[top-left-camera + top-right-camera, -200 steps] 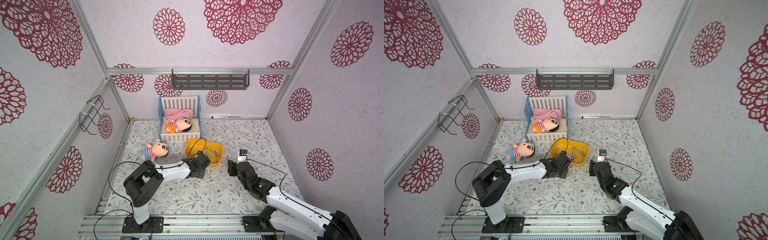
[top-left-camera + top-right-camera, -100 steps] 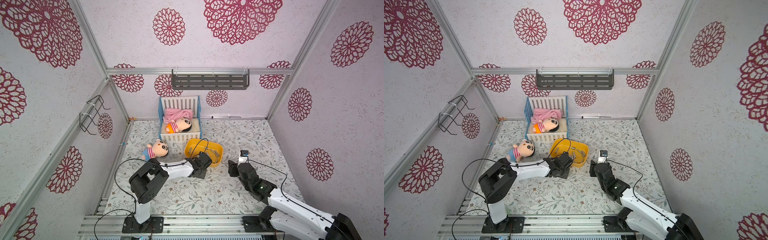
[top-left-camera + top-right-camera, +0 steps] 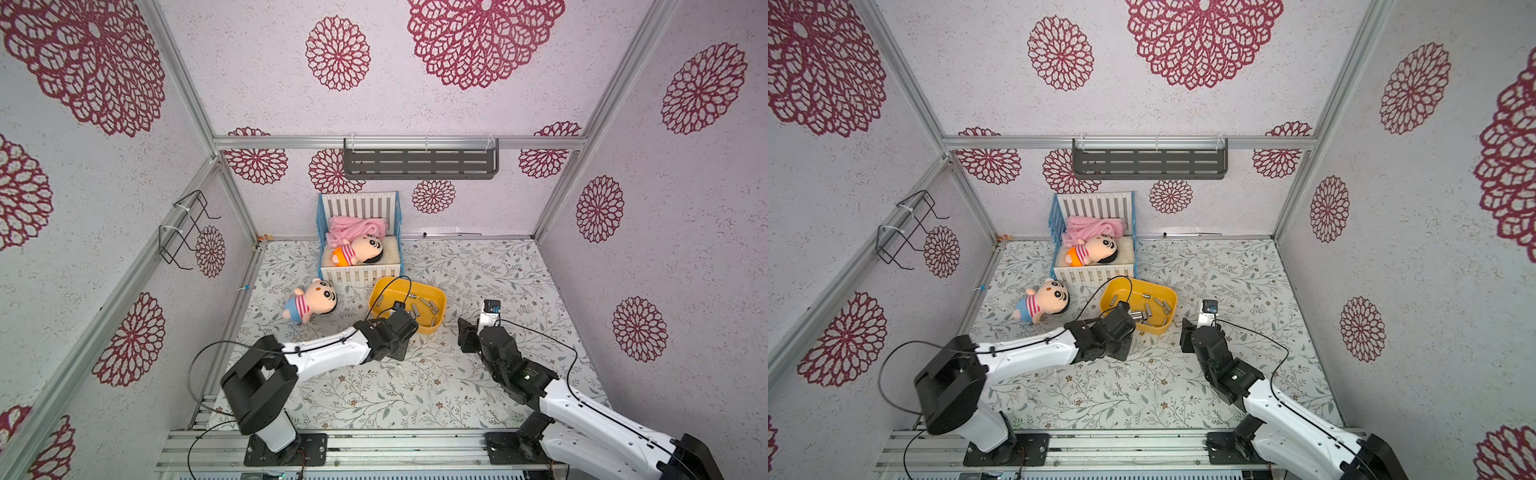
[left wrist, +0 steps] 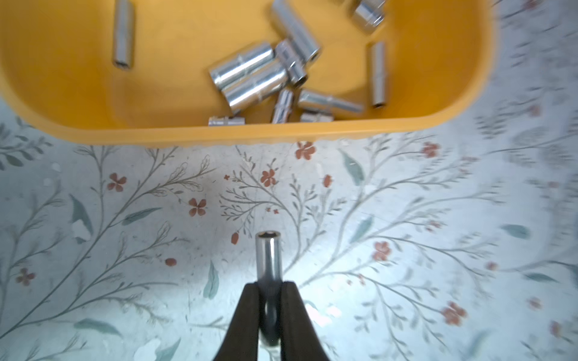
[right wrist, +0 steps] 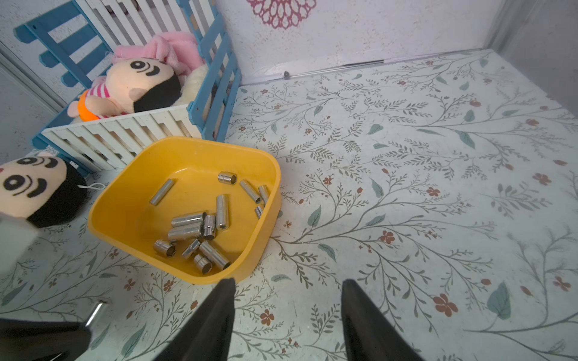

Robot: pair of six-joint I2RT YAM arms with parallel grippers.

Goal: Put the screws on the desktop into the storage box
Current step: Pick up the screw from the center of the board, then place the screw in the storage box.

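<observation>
My left gripper needs to go up and outward next, over the inside of the yellow storage box, to release the socket. The socket is still short of the box's near rim.
My left gripper (image 4: 270,284) is shut on one shiny silver socket (image 4: 268,259), which sticks out past the fingertips just above the floral desktop (image 4: 406,218). It is a short way in front of the yellow storage box (image 4: 250,134). Several more sockets (image 4: 250,75) lie loose inside the box, also seen in the right wrist view as sockets (image 5: 187,228) in the storage box (image 5: 125,187). My right gripper (image 5: 287,283) stands open and empty over the desktop, beside the box's near corner. In both top views the box (image 3: 432,328) (image 3: 1158,330) sits between the two arms.
A white-and-blue crib (image 3: 361,274) with a plush doll and a pink blanket stands just behind the box. A second doll (image 3: 309,299) lies on the desktop left of the box. Walls enclose three sides, with a grey shelf (image 3: 419,164) on the back wall.
My left jaws have closed the last bit onto the socket, and the left arm's elbow has shifted. The right arm has barely moved.
</observation>
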